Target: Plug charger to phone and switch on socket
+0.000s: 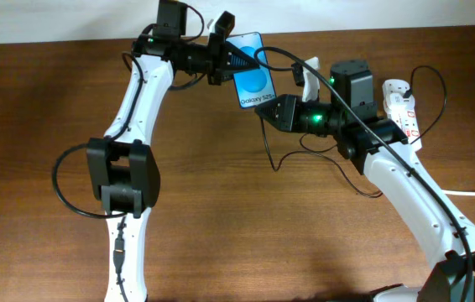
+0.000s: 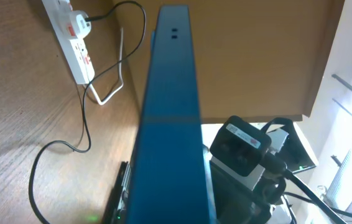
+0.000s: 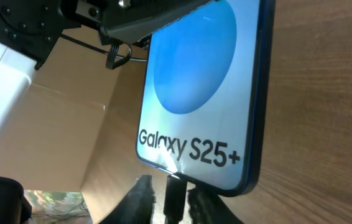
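I should bring my left gripper down and back next and let go of the phone (image 1: 252, 80) on the bare tabletop, because that open spot is below the gripper and closer to my base.
My left gripper (image 1: 231, 60) is shut on the phone (image 1: 252, 80) and holds it up, tilted, above the back of the table. The phone fills the left wrist view edge-on (image 2: 170, 124), and its pale screen with a large blue circle faces the right wrist view (image 3: 201, 93). The charger's black connector (image 3: 175, 193) stands between the fingers of my right gripper (image 3: 173, 199), with its tip against the phone's bottom edge. Small gaps show on both sides of it. The thin black cable (image 1: 275, 159) runs to the socket (image 1: 401, 105), which also shows in the left wrist view (image 2: 73, 34).
The socket's thick white cord (image 1: 472, 195) leaves toward the right edge. A white plug (image 2: 76, 25) sits in the socket. My right arm's wrist unit (image 2: 244, 146) is close beside the phone. Brown wooden table (image 1: 263, 235) lies under both arms.
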Available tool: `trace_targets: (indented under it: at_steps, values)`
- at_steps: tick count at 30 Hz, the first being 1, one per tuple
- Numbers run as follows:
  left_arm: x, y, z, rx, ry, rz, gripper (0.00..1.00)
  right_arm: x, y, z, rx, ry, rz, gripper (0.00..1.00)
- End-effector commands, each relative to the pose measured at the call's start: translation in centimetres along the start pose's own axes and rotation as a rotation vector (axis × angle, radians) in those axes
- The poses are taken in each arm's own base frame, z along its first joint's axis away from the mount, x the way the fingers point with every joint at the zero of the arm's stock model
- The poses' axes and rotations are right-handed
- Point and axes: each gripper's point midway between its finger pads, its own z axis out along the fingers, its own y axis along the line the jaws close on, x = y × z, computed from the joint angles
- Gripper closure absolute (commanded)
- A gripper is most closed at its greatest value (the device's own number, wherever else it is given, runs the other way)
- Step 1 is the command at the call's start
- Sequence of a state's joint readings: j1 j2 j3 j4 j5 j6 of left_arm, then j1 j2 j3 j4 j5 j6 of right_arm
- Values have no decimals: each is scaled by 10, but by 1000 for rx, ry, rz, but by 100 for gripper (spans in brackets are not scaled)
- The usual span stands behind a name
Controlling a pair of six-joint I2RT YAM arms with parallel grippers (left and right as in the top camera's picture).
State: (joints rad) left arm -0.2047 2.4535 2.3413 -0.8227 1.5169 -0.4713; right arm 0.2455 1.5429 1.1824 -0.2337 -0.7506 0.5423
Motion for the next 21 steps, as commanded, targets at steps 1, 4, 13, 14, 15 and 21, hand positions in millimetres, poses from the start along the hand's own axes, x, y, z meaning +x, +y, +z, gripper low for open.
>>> trace_targets:
  at_steps: [1,4,13,14,15,21]
  values:
    - [7,-25,1,52,28,53,100,-13,5,-3,3,-35,-37,63]
    - [6,-25,-1,52,23,125,100,-16,5,-4,3,-43,-41,40]
    - [0,53,-38,-372,-99,115,100,-22,-47,-39,110,-51,63,23]
    - [5,66,-42,-444,-89,94,100,-19,-50,-40,121,-41,54,23]
    - [15,81,-49,-539,-69,66,100,-16,-55,-40,143,-34,63,22]
    - [48,113,-70,-750,27,-20,100,4,-76,-45,259,23,104,21]
